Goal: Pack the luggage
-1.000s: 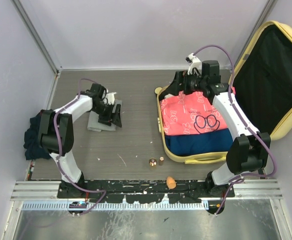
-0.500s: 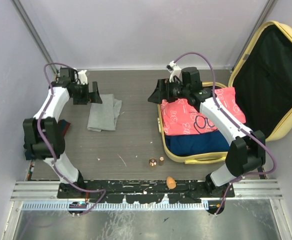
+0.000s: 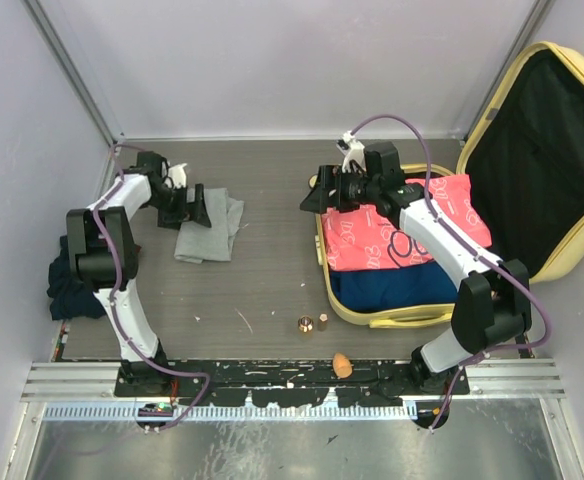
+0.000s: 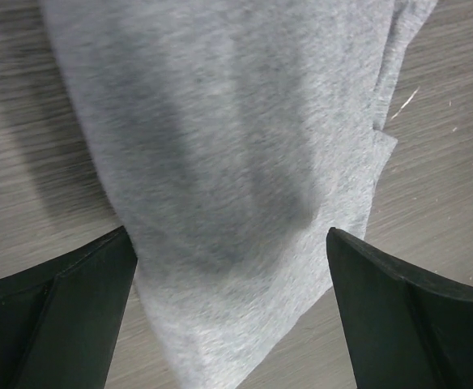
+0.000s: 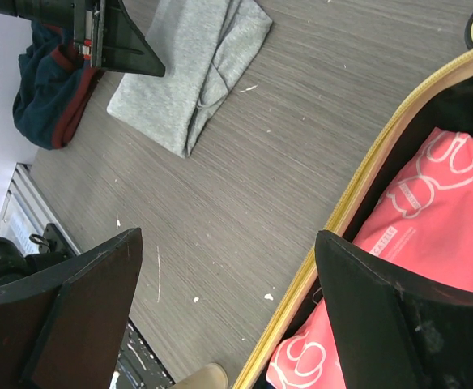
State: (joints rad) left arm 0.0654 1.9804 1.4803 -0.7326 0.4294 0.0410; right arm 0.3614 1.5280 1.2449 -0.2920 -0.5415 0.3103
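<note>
My left gripper moves down onto the folded grey cloth's edge (image 3: 190, 226) (image 4: 220, 275) facing the clothes heap next and closes, since that edge lies between its open fingers.
The pale yellow luggage (image 3: 572, 255) lies open at the right, its black-lined lid up. A pink patterned garment (image 3: 392, 225) and a blue one (image 3: 392, 285) lie inside. A folded grey cloth (image 3: 212, 232) lies on the table at the left; it fills the left wrist view (image 4: 236, 162). My left gripper (image 3: 204, 205) is open just above the cloth's far edge. My right gripper (image 3: 314, 195) is open and empty, over the luggage's far left corner. In the right wrist view the grey cloth (image 5: 192, 77), the yellow rim (image 5: 358, 211) and the pink garment (image 5: 431, 203) show.
A dark blue and red heap of clothes (image 3: 72, 280) lies at the left edge. Two small copper-coloured items (image 3: 312, 323) and a tan rounded object (image 3: 341, 364) sit near the front rail. Walls close the back and sides.
My left gripper moved across the grey cloth to its far edge. My right gripper moved off the pink garment to the luggage's far left corner.
</note>
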